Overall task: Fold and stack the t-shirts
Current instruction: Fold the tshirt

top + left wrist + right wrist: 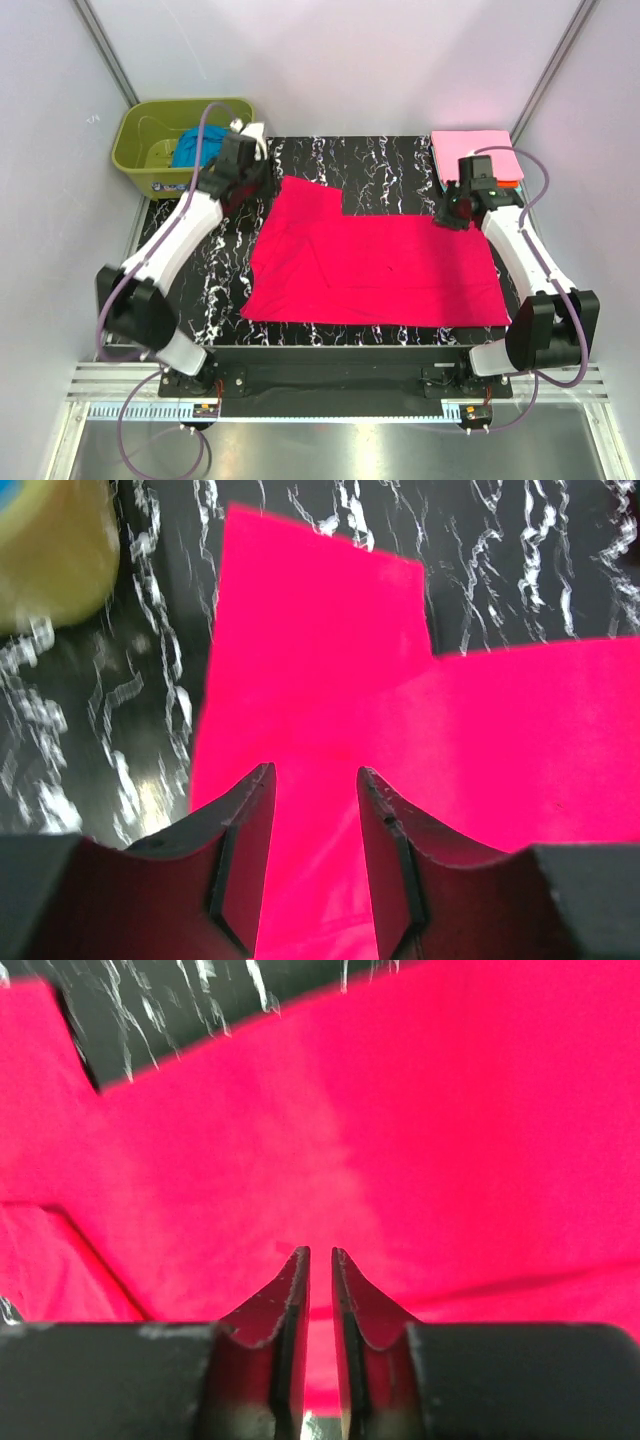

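Note:
The sleeve's far corner by the tub lies flat ahead of my left gripper's open fingers, so I will lower that gripper and reach outward onto the corner next.
A crimson-red t-shirt [370, 265] lies spread flat on the black marbled table [200, 270], one sleeve reaching toward the back left. My left gripper [260, 185] hovers over that sleeve's left edge. In the left wrist view it [315, 770] is open, with only the red t-shirt [320, 660] beneath it. My right gripper [447, 218] is at the shirt's back right corner. In the right wrist view it [320, 1252] has its jaws a narrow slit apart above the red t-shirt [400, 1110], and nothing is held. A folded light pink t-shirt [470, 150] rests on an orange one [510, 182] at the back right.
An olive-green tub [150, 125] stands at the back left corner with blue cloth [188, 150] inside; it shows blurred at the upper left as the tub [50, 550] in the left wrist view. Grey walls enclose the table on three sides.

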Tool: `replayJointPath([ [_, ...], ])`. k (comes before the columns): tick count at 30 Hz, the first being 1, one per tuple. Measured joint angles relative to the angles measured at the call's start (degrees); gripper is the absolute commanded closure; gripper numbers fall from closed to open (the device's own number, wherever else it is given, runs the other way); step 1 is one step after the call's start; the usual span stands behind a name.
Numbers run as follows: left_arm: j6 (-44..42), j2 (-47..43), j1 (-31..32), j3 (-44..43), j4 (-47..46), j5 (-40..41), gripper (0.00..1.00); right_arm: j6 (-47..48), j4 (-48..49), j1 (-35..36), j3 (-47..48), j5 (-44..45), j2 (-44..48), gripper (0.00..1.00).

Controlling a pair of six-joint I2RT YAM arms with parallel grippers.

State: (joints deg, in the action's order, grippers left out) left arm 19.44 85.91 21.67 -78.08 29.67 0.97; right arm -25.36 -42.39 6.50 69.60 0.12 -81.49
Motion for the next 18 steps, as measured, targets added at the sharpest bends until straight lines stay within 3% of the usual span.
replayJointPath([
  [8, -10.0, 24.6, -1.5, -23.7, 5.2, -2.7, 0.49, 7.3, 4.5, -2.6, 2.8, -4.3, -2.6, 0.71],
  [11, -12.1, 32.1, -1.4, -30.1, 8.0, -0.8, 0.40, 8.4, 5.3, -2.8, 2.9, -4.5, -5.5, 0.69],
  [14, -13.1, 39.5, -1.6, -36.3, 9.5, 1.0, 0.39, 8.2, 8.1, -3.6, 2.0, -6.7, -8.0, 0.63],
  [18, -13.2, 47.5, -2.4, -43.3, 11.1, 1.0, 0.41, 6.6, 11.8, -4.2, 1.2, -9.4, -9.8, 0.62],
])
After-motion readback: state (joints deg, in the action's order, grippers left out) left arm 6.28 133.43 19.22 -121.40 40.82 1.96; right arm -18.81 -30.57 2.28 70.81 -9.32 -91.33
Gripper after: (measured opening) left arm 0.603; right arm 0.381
